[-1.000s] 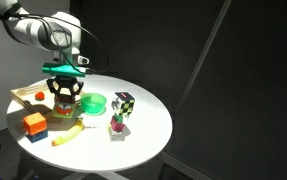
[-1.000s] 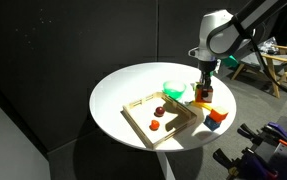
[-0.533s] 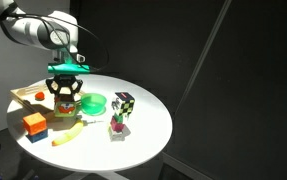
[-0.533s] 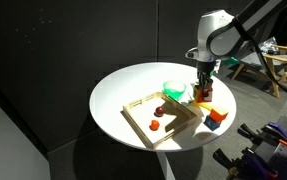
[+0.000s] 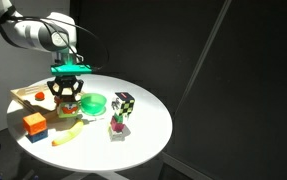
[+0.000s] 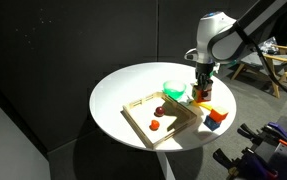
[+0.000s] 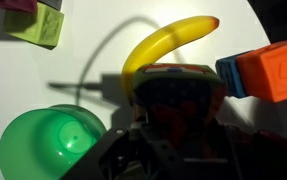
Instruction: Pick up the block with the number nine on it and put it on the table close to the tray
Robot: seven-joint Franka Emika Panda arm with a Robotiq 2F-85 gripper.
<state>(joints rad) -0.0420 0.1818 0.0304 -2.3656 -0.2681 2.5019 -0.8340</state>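
My gripper moves down toward the bare table between the tray and the banana next and releases the small cube there, since that spot is below my gripper.
My gripper (image 5: 67, 104) hangs over the round white table beside the light wood tray (image 5: 21, 93), which also shows in an exterior view (image 6: 141, 102). Its fingers stand on both sides of a small printed cube, the block with the number nine (image 7: 178, 92). The block lies in deep shadow in the wrist view, reads dark red there, and no number can be read. It sits low, close to the table top, in both exterior views (image 5: 67, 101) (image 6: 202, 96). The gripper (image 7: 178, 125) looks closed on it.
A banana (image 7: 168, 40) lies just beyond the block. An orange cube (image 7: 278, 70) sits on a blue one beside it. A green bowl (image 7: 48, 145) stands on the other side. A checkered cube (image 5: 124, 102) rests on a pink block (image 5: 117, 125) further off. Small red objects lie in the tray.
My gripper has shifted slightly sideways, with the block between its fingers. Nothing else has moved.
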